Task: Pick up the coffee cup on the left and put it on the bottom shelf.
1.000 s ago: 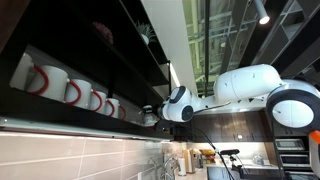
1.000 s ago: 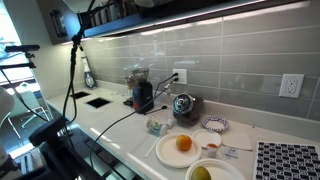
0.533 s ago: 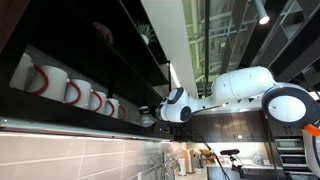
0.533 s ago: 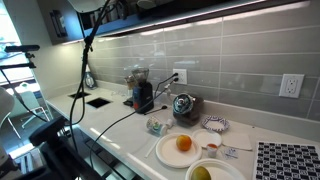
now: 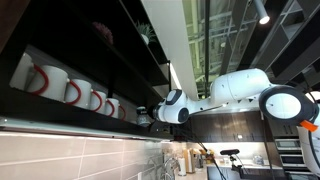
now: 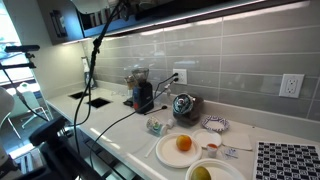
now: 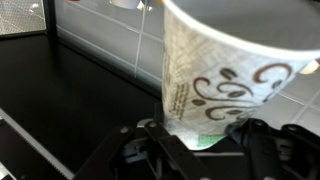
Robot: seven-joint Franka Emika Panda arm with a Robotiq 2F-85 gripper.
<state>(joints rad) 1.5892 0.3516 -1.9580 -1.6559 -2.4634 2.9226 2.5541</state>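
My gripper is going to lower the coffee cup slightly onto the black board point(image 5: 138, 126) point(image 7: 120, 100) next and let go of it there, because the cup is already over the board and the part beside it is empty.
In the wrist view my gripper point(image 7: 200, 148) is shut on the coffee cup point(image 7: 225, 80), a pale paper cup with brown swirls and a green patch near its base. The cup is held by its lower part and leans toward the upper right. A black board of the bottom shelf point(image 7: 60, 100) lies beside it, with the tiled wall behind. In an exterior view seen from below, the gripper point(image 5: 150, 114) is at the open end of the bottom shelf point(image 5: 60, 120). The cup itself can be seen there, held in the gripper near the row of mugs.
Several white mugs with red handles point(image 5: 75, 92) stand in a row on the bottom shelf. Below, on the counter, are a coffee grinder point(image 6: 142, 92), a jar of coffee beans point(image 6: 184, 106), a plate with an orange point(image 6: 183, 144) and a sink point(image 6: 98, 100). A black cable point(image 6: 92, 70) hangs from the arm.
The arm has moved a little toward the shelf and along it. The hanging cable has swung to the right. The cup has stayed in the gripper.
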